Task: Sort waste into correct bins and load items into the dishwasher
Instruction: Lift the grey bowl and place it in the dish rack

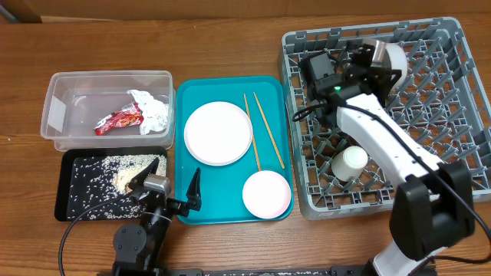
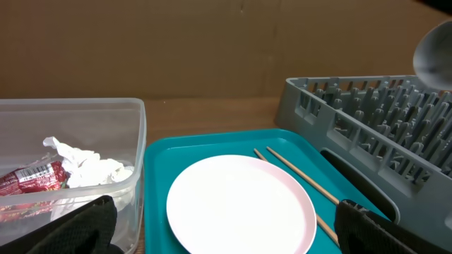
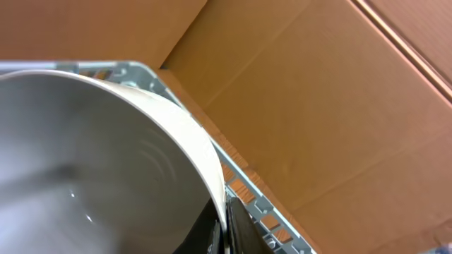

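The dish rack's wires beyond the small white cup lie below and back from my right gripper, so it lowers the still-raised bowl back there next and releases it.
My right gripper [image 1: 374, 60] is shut on the rim of a white bowl [image 1: 391, 58] and holds it over the far part of the grey dish rack [image 1: 453, 115]. In the right wrist view the bowl [image 3: 92, 162] fills the left side, with its rim pinched between the jaws [image 3: 224, 229]. A small white cup [image 1: 353, 162] lies in the rack. My left gripper [image 1: 169, 185] is open and empty at the near edge of the teal tray [image 1: 181, 138]. The tray holds a white plate [image 1: 218, 133], two chopsticks [image 1: 261, 130] and a white bowl [image 1: 267, 193].
The clear tub [image 1: 69, 84] holds the red-and-white wrapper [image 1: 119, 119] and the crumpled tissue [image 1: 153, 110]. The black tray [image 1: 69, 199] holds loose rice and scraps [image 1: 126, 178]. The left wrist view shows the plate [image 2: 240, 204], the chopsticks [image 2: 296, 178], the tub [image 2: 138, 141] and the rack [image 2: 367, 120].
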